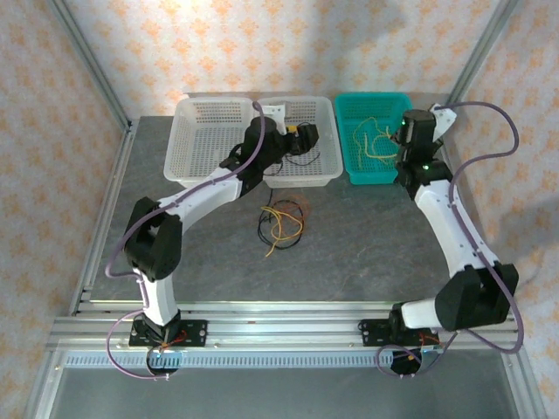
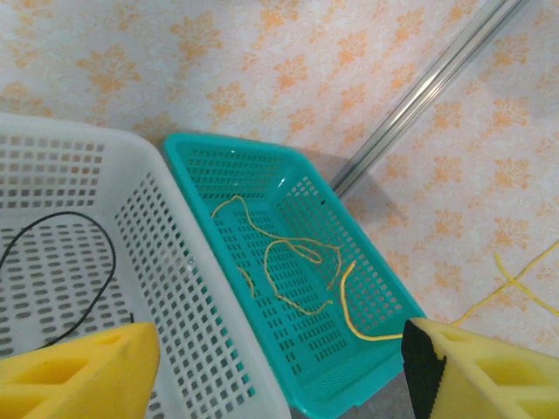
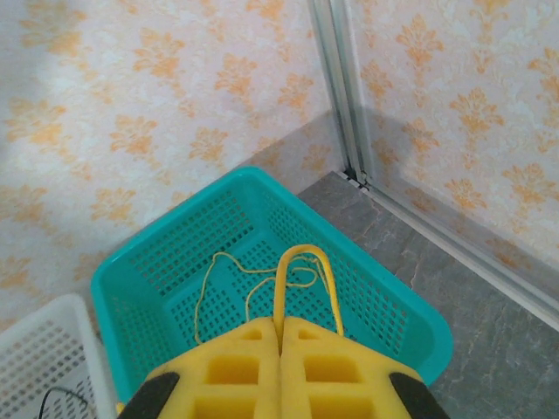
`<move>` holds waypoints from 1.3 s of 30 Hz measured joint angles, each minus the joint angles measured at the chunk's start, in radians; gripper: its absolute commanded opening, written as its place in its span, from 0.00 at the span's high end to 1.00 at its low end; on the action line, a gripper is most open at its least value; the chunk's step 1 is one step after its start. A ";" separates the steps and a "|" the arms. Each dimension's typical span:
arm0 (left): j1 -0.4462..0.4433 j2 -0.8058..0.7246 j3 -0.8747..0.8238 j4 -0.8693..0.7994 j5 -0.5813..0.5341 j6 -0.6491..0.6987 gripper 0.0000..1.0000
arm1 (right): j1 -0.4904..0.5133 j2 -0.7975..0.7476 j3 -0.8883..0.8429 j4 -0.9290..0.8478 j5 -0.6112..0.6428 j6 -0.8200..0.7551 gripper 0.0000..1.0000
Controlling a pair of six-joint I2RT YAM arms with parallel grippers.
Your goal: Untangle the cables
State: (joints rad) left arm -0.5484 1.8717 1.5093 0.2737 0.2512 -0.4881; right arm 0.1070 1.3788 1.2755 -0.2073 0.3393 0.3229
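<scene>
The bottom of the teal basket is below and outward of my gripper's fingers. My right gripper should next go down and outward into the teal basket (image 1: 349,166) to let go of the yellow loop.
A tangle of yellow, black and orange-red cables (image 1: 281,223) lies on the grey table in front of the baskets. My right gripper (image 3: 281,327) is shut on a loop of thick yellow cable (image 3: 306,262) above the teal basket (image 3: 131,271), where thinner yellow cable (image 3: 218,271) lies on the floor. In the top view the right gripper (image 1: 407,147) hangs over that teal basket (image 1: 349,166). My left gripper (image 2: 279,375) is open with nothing between its fingers, over the middle white basket (image 2: 175,262), which holds a black cable (image 2: 87,227). Yellow cable (image 2: 293,253) lies in the teal basket (image 2: 349,384).
Two white baskets (image 1: 188,166) (image 1: 325,170) and the teal one stand side by side at the table's back. An aluminium frame post (image 3: 336,87) rises in the back right corner. Patterned walls close off the back and sides.
</scene>
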 measured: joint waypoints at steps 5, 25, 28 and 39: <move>0.000 0.116 0.138 -0.006 0.016 0.000 0.25 | -0.052 0.109 0.045 0.050 -0.026 0.064 1.00; -0.001 0.409 0.451 -0.095 0.060 -0.011 0.25 | -0.073 0.703 0.534 0.018 -0.098 0.282 1.00; -0.003 0.409 0.456 -0.106 0.060 -0.010 0.25 | -0.075 0.748 0.560 -0.014 -0.106 0.296 0.96; -0.024 0.386 0.375 -0.138 0.048 0.005 0.24 | -0.076 0.709 0.453 -0.034 -0.107 0.288 0.61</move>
State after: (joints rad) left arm -0.5728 2.2574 1.8839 0.1360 0.2989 -0.4835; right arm 0.0307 2.0876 1.7287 -0.2417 0.2325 0.6106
